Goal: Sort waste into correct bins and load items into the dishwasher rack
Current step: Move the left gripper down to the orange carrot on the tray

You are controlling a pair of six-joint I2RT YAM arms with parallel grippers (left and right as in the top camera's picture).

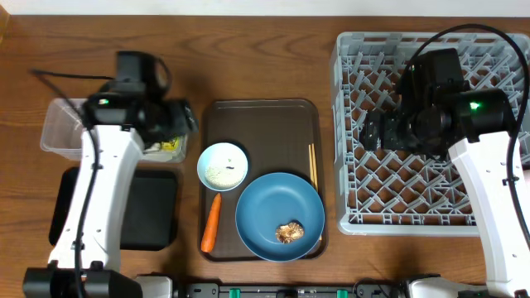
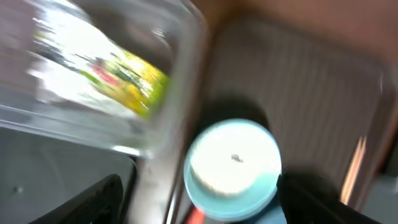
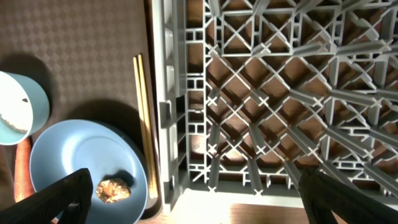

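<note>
The wrapper is binned while the carrot remains on the tray, so the robot's left gripper will next move back from the clear tub and down over the carrot's middle.
The crumpled white paper with the green-yellow wrapper lies at the right end of the clear tub; the left wrist view shows it blurred. My left gripper is open and empty just above it. The white bowl with rice, carrot, blue plate with brown scrap, and chopsticks are on the brown tray. My right gripper is open and empty over the grey rack's left edge. No cups are visible.
The black tray sits in front of the clear tub, partly under my left arm. The brown serving tray lies between the bins and the rack. The chopsticks lie along its right rim, next to the rack wall.
</note>
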